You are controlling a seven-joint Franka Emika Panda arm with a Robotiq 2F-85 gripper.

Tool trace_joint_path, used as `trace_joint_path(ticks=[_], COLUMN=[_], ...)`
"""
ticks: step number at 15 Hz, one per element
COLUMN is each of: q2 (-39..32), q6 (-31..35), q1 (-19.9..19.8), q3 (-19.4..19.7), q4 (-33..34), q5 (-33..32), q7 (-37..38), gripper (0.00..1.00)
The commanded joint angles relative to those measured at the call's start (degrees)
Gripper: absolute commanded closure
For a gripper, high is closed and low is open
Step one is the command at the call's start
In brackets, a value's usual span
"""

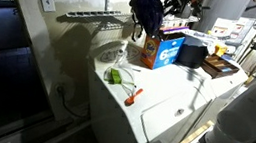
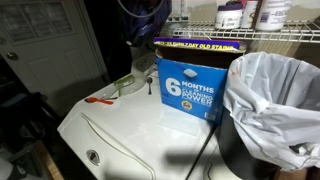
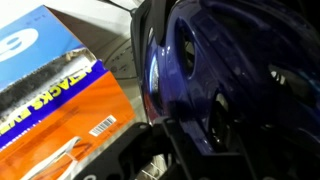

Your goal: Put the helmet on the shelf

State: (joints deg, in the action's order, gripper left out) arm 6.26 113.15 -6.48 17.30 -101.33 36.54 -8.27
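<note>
The helmet will go outward onto the open wire shelf (image 1: 93,18) beside the bottles, because that place is outward of my gripper. I will carry it there with my gripper and let it go.
The glossy dark blue helmet (image 1: 145,9) hangs in the air over the left end of the blue-and-orange box (image 1: 166,51), at about the height of the white wire shelf (image 1: 93,18). My gripper (image 1: 169,7) is shut on the helmet's right side. In an exterior view the helmet (image 2: 146,14) sits at the top edge, in front of the wire shelf (image 2: 262,38). In the wrist view the helmet (image 3: 225,70) fills the right half, my jaws (image 3: 185,145) grip its lower rim, and the box (image 3: 55,95) lies to the left.
The box stands on a white appliance top (image 1: 165,92), which also carries a green object (image 1: 115,77) and an orange tool (image 1: 133,95). A bin with a white bag (image 2: 270,90) stands beside the box. Bottles (image 2: 232,15) stand on the shelf.
</note>
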Motion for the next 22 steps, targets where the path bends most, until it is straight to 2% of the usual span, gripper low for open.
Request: trace_joint_path(ticks=[1,6,13,14,17,22], q2=[-8.5,-16.3,-23.5,-24.2,-26.5,-30.0], q6=[1.8,6.5,9.3,10.0,12.1,13.0], q1=[-1.0,-1.4,-1.6,0.2,0.6,0.4], q3=[-2.5,-5.6,-8.6,-6.7,-6.7,-6.6], q4=[11.3,21.1,30.9,31.5,34.3,37.9], q5=[0.3,-3.9,-16.2,-16.9,-19.0,-18.5], q7=[2.6,3.7,2.8,2.2,2.6,4.5], gripper=[0.88,0.88,0.88,0.88,0.88,0.88])
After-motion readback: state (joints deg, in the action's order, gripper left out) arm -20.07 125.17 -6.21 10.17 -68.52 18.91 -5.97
